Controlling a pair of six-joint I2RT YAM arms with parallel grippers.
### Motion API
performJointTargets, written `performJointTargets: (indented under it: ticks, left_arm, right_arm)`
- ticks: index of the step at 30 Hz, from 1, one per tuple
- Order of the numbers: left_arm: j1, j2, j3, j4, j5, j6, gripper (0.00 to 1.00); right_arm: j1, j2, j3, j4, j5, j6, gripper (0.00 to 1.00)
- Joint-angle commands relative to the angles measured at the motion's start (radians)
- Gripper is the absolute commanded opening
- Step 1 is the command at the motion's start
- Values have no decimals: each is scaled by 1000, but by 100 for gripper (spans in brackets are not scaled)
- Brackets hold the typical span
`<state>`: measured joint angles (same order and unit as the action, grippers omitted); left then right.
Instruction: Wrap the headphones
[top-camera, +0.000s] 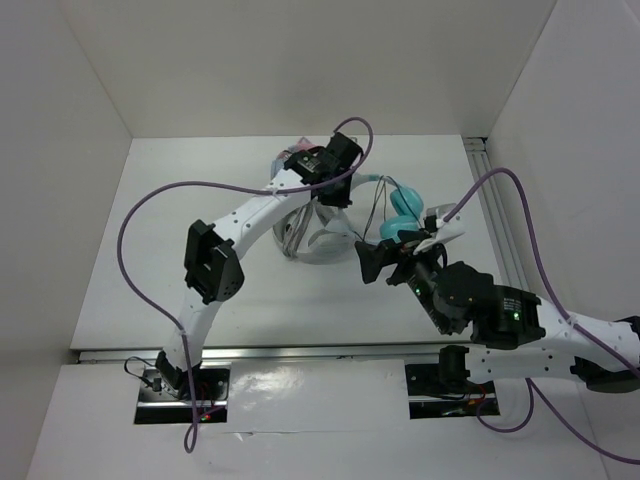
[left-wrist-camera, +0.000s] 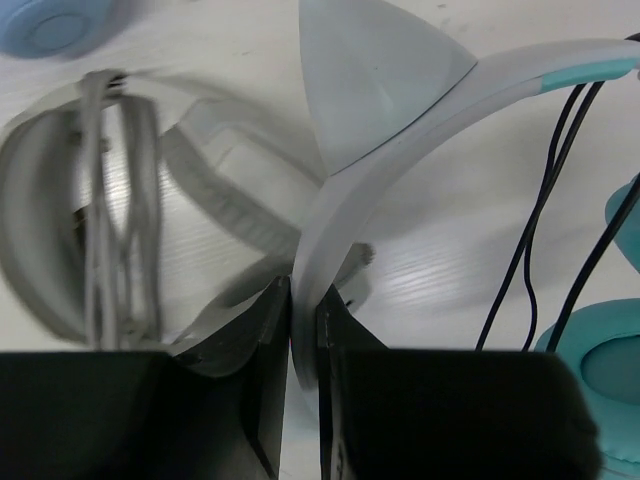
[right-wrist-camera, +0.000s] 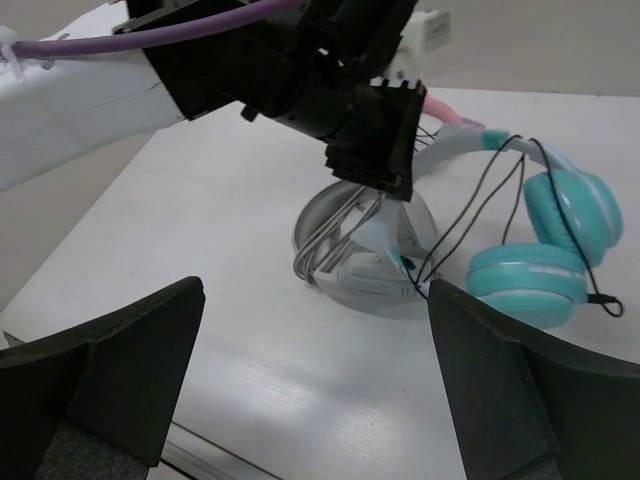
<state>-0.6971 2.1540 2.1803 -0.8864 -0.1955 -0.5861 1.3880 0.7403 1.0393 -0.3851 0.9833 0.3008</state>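
Observation:
My left gripper moves to the right in the top view and down over bare tabletop next, since another pair of headphones now lies beneath it. It will then release the headphones' headband there.
The headphones (top-camera: 405, 215) have teal ear cups (right-wrist-camera: 540, 250) and a pale translucent headband (left-wrist-camera: 400, 150) with a cat-ear point (left-wrist-camera: 370, 70). They hang above the table right of centre. My left gripper (top-camera: 335, 195) is shut on the headband (left-wrist-camera: 303, 300), which sits pinched between its two black fingers. The thin black cable (right-wrist-camera: 470, 215) runs in several strands between band and cups (left-wrist-camera: 545, 200). My right gripper (right-wrist-camera: 315, 370) is open wide and empty, high over the table in front of the headphones (top-camera: 378, 262).
A grey-and-white pair (top-camera: 310, 235) with a bundled grey cable (right-wrist-camera: 335, 235) lies under and beside the held band (left-wrist-camera: 130, 220). A pink-banded pair (right-wrist-camera: 445, 110) lies behind it, its blue cup (left-wrist-camera: 50, 25) showing. A metal rail (top-camera: 500, 220) runs along the right wall.

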Motion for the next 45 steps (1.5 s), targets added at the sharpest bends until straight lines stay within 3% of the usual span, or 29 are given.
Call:
performJointTargets:
  ticks: [1, 7, 15, 19, 26, 34, 37, 41, 43, 45]
  left_arm:
    - [-25, 47, 145, 73, 79, -43, 0]
    - [-68, 113, 184, 193, 133, -115, 0]
    - [-88, 184, 119, 441, 105, -214, 0]
    - [-108, 270, 161, 521, 27, -225, 0]
    - [-99, 388, 252, 534, -51, -257, 0]
    - [-90, 406, 208, 557, -97, -282, 0]
    - [-81, 406, 208, 547, -107, -303, 26]
    - [-81, 406, 222, 547, -94, -304, 35]
    - [-81, 406, 234, 547, -85, -304, 52]
    - [-81, 385, 234, 547, -74, -304, 60]
  right_arm:
    - [8, -28, 2, -35, 26, 24, 100]
    - [8, -28, 11, -83, 15, 55, 100]
    - [8, -107, -18, -98, -28, 97, 100]
    - [8, -116, -28, -107, -28, 106, 100]
    - [8, -134, -38, -129, -28, 106, 100]
    - [8, -154, -65, -140, -28, 124, 100]
    - [8, -154, -74, -149, -28, 124, 100]
    - [8, -154, -74, -158, -28, 124, 100]
    - [8, -154, -74, -158, -28, 124, 100]
    - [8, -154, -74, -167, -28, 124, 100]
